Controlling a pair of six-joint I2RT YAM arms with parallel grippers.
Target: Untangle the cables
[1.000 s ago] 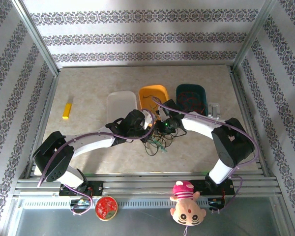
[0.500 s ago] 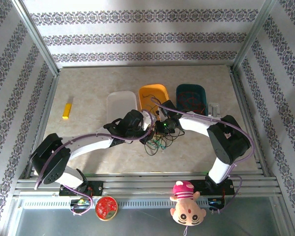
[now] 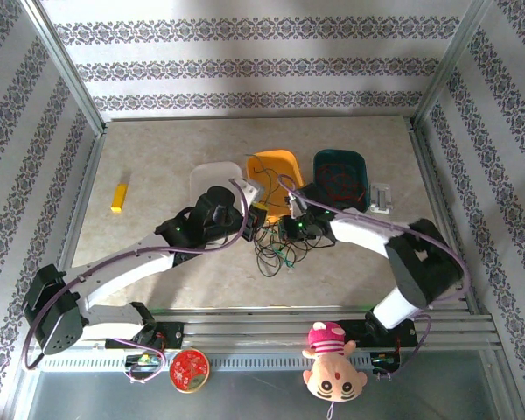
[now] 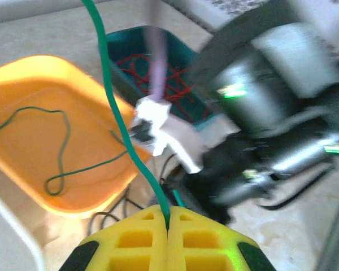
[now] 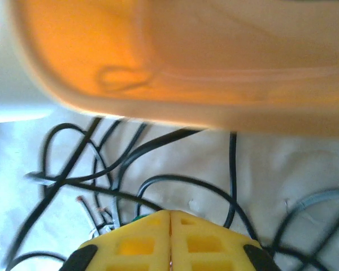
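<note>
The green cable will go outward with my left gripper over the yellow bin [image 3: 275, 166], and I will release it there, because another green cable is already inside that bin.
The cables [image 3: 278, 249] lie as a loose tangle of black loops on the table, just in front of the yellow bin [image 3: 275, 166]. My left gripper [image 4: 168, 219] is shut on a green cable [image 4: 120, 121], which runs in a loose curve up and out of the top of the left wrist view. In the top view the left gripper [image 3: 257, 214] is at the yellow bin's near edge. My right gripper [image 5: 169, 214] is shut and low over black cables [image 5: 175, 180], with a speck of green beside its left finger. It sits at the tangle's top edge [image 3: 285, 231].
A green cable [image 4: 56, 144] lies in the yellow bin [image 4: 22, 84]. Red cables [image 4: 175, 79] lie in the teal bin [image 3: 341, 173]. A white bin [image 3: 215, 182] stands to the left. A yellow block [image 3: 119, 197] lies far left and a small white part [image 3: 381, 198] at the right.
The left arm has swung back and left, and its gripper has moved toward the yellow bin, carrying the green cable along. The right gripper stays at the tangle.
</note>
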